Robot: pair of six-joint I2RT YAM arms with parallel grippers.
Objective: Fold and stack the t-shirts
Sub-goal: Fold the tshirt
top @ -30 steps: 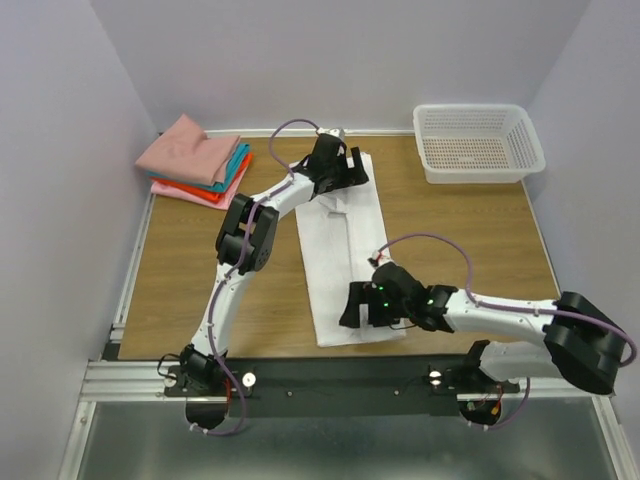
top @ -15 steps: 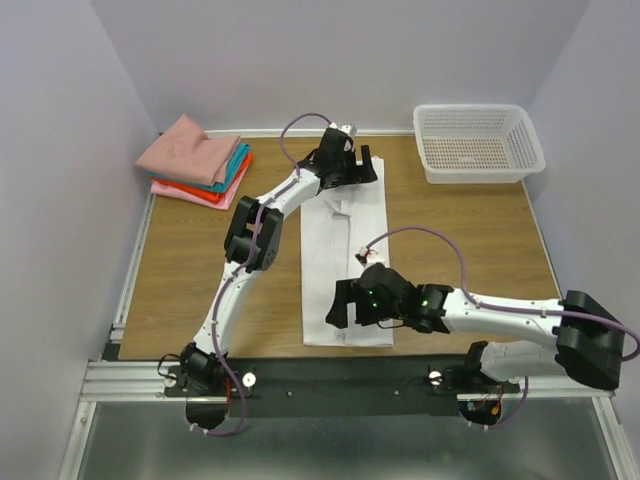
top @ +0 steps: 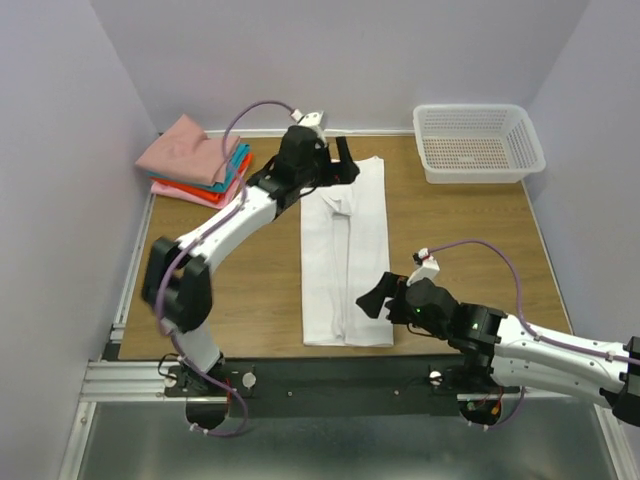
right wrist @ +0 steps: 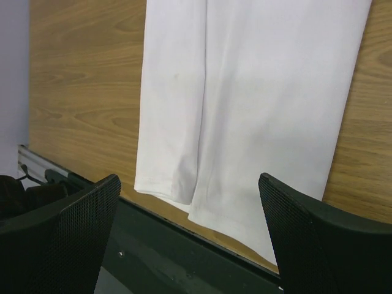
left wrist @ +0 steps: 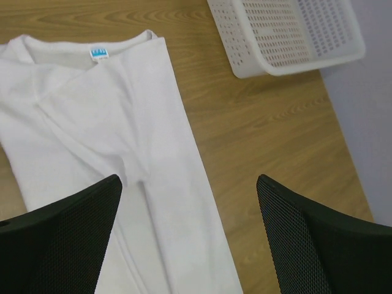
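Observation:
My left gripper moves back along the folded white t-shirt next and down onto the t-shirt's hem corner on the stack's side [top: 308, 340], because that corner is below and back from it.
The white t-shirt [top: 345, 250] lies on the table folded into a long narrow strip, collar at the far end and hem at the near edge. Its blue neck label [left wrist: 98, 52] shows in the left wrist view, its hem [right wrist: 184, 190] in the right wrist view. My left gripper [top: 338, 168] hovers open and empty over the collar end. My right gripper [top: 377, 300] hovers open and empty beside the strip's near right edge. A stack of folded tees [top: 195, 160], dusty pink on top of teal, orange-red and light pink, sits at the far left.
A white perforated basket [top: 478, 142] stands at the far right corner, also in the left wrist view [left wrist: 288, 33]. The black rail [top: 330, 380] runs along the table's near edge, just below the hem.
Both grippers have let go of the white shirt and lifted off it. The right arm pulled back toward the right; the left arm swung left. The shirt now lies as a straight strip.

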